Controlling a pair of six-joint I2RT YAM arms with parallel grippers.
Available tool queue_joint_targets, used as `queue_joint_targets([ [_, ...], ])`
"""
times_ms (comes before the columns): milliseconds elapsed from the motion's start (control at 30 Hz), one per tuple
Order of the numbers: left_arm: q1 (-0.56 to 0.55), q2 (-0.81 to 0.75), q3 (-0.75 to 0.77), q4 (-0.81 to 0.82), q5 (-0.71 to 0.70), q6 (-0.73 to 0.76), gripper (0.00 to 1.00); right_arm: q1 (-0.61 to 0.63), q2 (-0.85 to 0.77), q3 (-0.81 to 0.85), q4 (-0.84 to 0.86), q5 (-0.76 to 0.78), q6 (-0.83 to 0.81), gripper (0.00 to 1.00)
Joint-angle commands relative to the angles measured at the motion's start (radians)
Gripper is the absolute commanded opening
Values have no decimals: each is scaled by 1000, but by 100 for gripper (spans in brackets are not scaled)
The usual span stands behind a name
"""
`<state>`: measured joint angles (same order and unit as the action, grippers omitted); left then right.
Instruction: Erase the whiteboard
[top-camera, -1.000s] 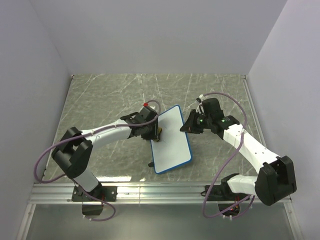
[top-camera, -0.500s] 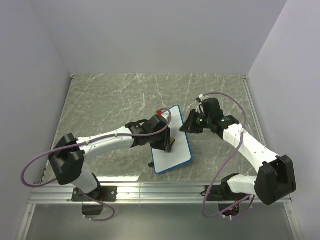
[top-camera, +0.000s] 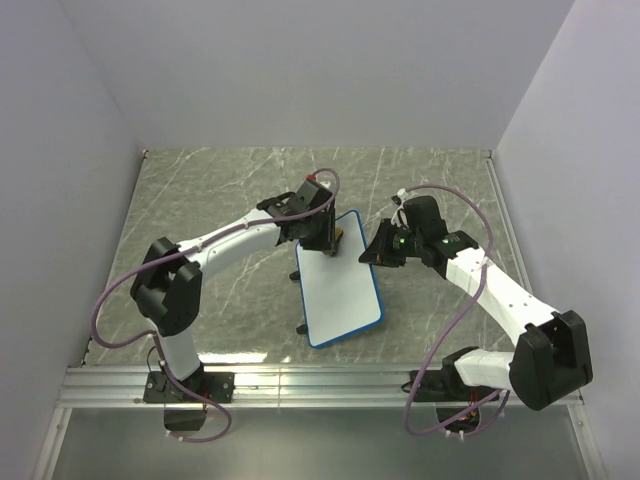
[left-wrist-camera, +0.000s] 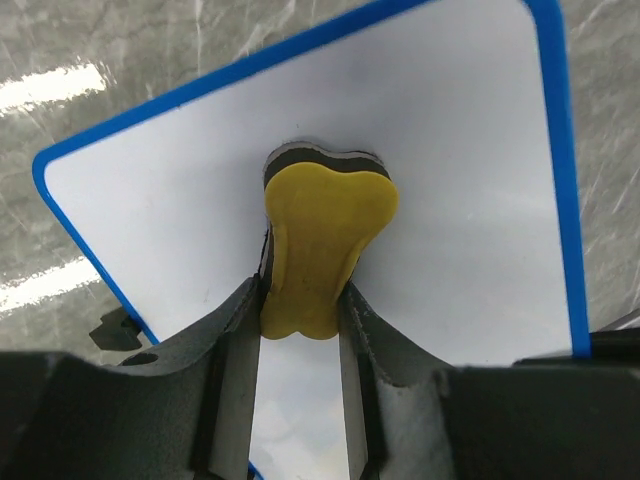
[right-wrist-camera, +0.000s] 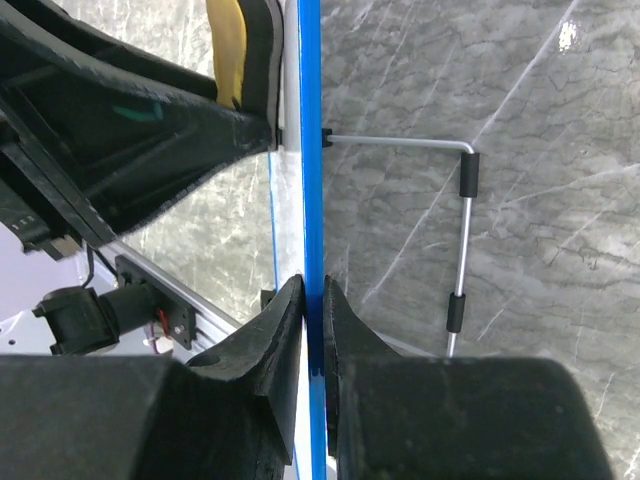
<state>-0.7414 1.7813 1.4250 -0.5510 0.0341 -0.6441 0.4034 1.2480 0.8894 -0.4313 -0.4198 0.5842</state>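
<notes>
I should next move my left gripper off the whiteboard (top-camera: 345, 292), back and down to the bare table, below and left in the top view, to release the eraser.
The whiteboard (top-camera: 345, 292), white with a blue frame, stands tilted in the middle of the table, and its face (left-wrist-camera: 460, 200) shows no marks. My left gripper (top-camera: 328, 238) is shut on a yellow bone-shaped eraser (left-wrist-camera: 325, 235), pressing it against the board near its far end. The eraser's dark felt side touches the white surface. My right gripper (top-camera: 379, 250) is shut on the board's right blue edge (right-wrist-camera: 311, 150), pinching the frame between both fingers (right-wrist-camera: 285, 320).
A wire stand (right-wrist-camera: 466, 230) props the board from behind, and a black foot (top-camera: 301, 328) sticks out at its near left. A metal rail (top-camera: 320, 385) runs along the table's near edge. Grey walls close in the left, right and back.
My left gripper carried the eraser from the board's left edge across the middle, then up to the far end. The right gripper and the board stayed put.
</notes>
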Motion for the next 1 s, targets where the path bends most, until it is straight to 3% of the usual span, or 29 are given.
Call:
queue_joint_targets([
  [0, -10, 4, -16, -26, 24, 44, 0, 23, 5, -24, -98, 10, -57, 0],
  [300, 23, -17, -285, 100, 50, -25, 0, 22, 27, -20, -92, 10, -58, 0],
  [433, 45, -25, -334, 120, 55, -16, 0, 23, 41, -14, -86, 6, -58, 0],
  [600, 16, -56, -262, 102, 92, 11, 0, 23, 70, -6, -72, 0, -57, 0],
  [767, -64, -60, -91, 48, 139, 31, 0, 23, 93, 9, -61, -8, -55, 0],
  [967, -69, -124, -18, -55, -14, -51, 0, 23, 114, 36, -66, -2, -63, 0],
])
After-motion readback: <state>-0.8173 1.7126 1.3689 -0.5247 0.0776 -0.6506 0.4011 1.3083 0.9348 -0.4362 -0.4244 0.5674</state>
